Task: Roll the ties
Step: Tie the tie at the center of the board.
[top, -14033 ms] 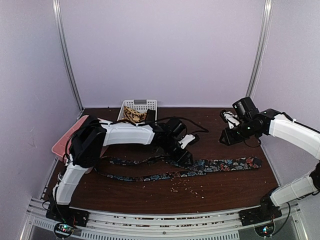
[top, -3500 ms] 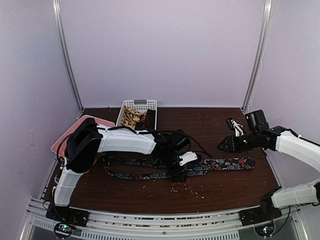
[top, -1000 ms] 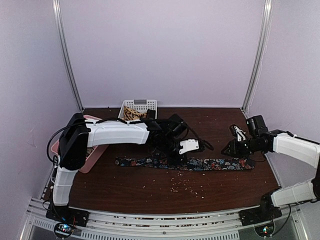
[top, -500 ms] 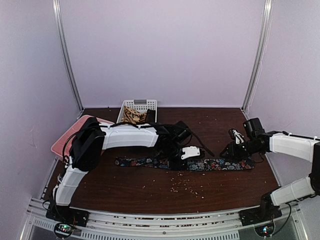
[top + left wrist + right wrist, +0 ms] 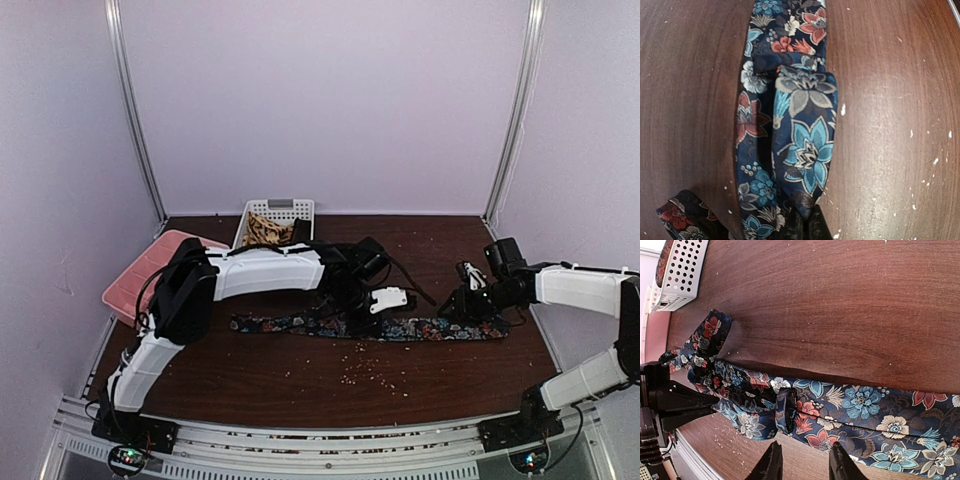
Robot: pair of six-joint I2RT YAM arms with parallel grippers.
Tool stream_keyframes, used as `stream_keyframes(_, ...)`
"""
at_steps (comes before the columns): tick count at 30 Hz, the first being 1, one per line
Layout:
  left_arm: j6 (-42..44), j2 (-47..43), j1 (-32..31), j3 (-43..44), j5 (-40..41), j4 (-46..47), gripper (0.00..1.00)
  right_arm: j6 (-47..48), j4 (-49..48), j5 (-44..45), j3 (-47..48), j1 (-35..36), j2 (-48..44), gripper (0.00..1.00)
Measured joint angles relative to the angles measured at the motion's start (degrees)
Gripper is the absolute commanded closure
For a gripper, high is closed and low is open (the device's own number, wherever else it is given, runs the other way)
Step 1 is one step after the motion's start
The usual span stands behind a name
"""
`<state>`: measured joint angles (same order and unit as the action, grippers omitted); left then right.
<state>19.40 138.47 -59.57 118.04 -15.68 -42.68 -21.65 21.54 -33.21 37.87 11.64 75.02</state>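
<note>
My left gripper will next go down a little, pull the tie's pinched layer toward the pink tray and then open. That layer still stands off the part of the tie under it.
A dark tie with a blue, red and white floral pattern lies stretched left to right across the brown table. My left gripper sits at its middle, shut on a folded layer of the tie, with the fabric pinched between the left gripper's jaws. My right gripper hovers low over the tie's wide end, open, nothing between the fingers. The tie passes just ahead of the right gripper. A tan patterned tie rests in the basket.
The white perforated basket stands at the back of the table, also seen in the right wrist view as the basket. A pink tray sits at the left edge. Pale crumbs are scattered in front of the tie.
My left gripper has slid a little to the right along the tie, still pinching it. My right gripper has dropped slightly toward the wide end and its jaws are closing.
</note>
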Motion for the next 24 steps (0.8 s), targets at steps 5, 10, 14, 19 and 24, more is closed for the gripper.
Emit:
stream_keyframes(5,-0.74,2.84,0.26,4.07,0.33,-2.34,1.00,-0.72,0.02,-0.28,0.00,-0.22,0.00,0.67)
stream_keyframes(10,-1.95,2.78,1.92,1.16,0.02,-2.62,1.00,-0.83,0.04,-0.48,0.00,-0.37,0.00,0.67)
stream_keyframes(14,-2.19,2.21,2.99,0.48,0.26,-3.13,1.00,-0.87,0.04,-0.63,0.00,-0.44,0.02,0.67)
stream_keyframes(19,-2.45,2.14,3.13,0.63,-0.46,-4.00,1.00,-0.87,0.02,-0.68,0.00,-0.44,0.02,0.68)
stream_keyframes(24,-2.71,3.10,2.05,3.98,-2.36,-6.64,1.00,-0.87,0.02,-0.74,0.00,-0.44,0.24,0.68)
